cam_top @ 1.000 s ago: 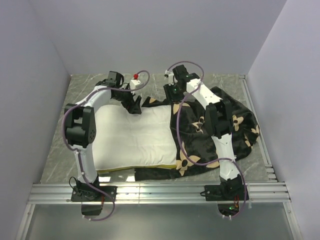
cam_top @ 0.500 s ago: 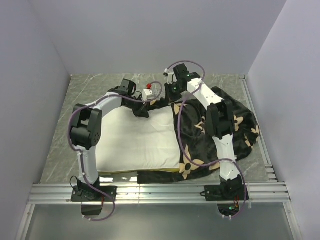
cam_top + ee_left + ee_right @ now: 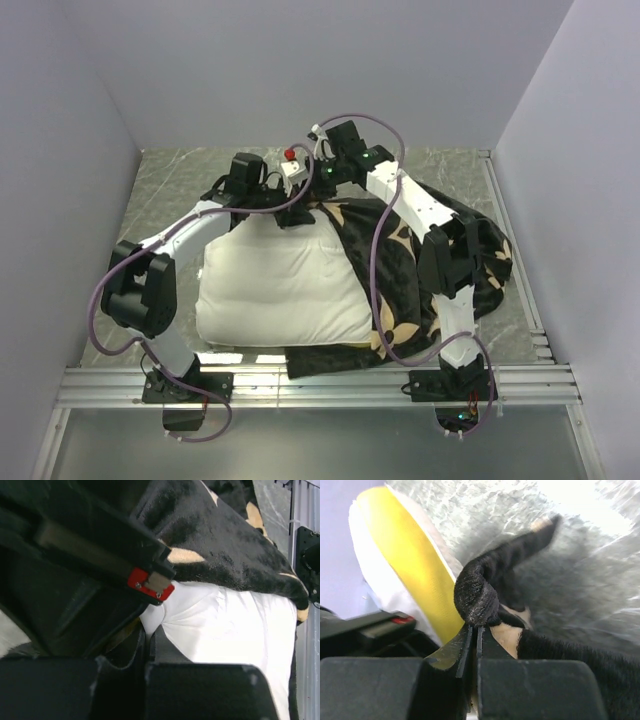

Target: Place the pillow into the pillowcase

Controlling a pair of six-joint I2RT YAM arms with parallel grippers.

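I will move my left gripper toward the left in the top view next and release the pillow's corner, because the black hem of the pillowcase already meets the pillow's far corner.
The white pillow (image 3: 275, 290) lies mid-table, its right part under the black pillowcase (image 3: 405, 265) with tan flowers. At the pillow's far right corner, my left gripper (image 3: 288, 208) is shut on a pinch of white pillow fabric (image 3: 152, 617). My right gripper (image 3: 318, 192) is close beside it, shut on the rolled black hem of the pillowcase (image 3: 476, 600). The pillow's yellow side band (image 3: 410, 555) stands just left of that hem in the right wrist view. In the left wrist view the pillowcase (image 3: 225, 540) drapes over the pillow (image 3: 240, 630).
The grey marbled tabletop (image 3: 160, 200) shows to the left and at the back. An aluminium rail (image 3: 320, 385) runs along the near edge, and plain walls close in on three sides. Purple cables (image 3: 375, 270) loop off both arms.
Both grippers have shut, the left on the pillow's far corner and the right on the pillowcase hem. The pillow has bunched up and shifted right, and the pillowcase edge has come left over it.
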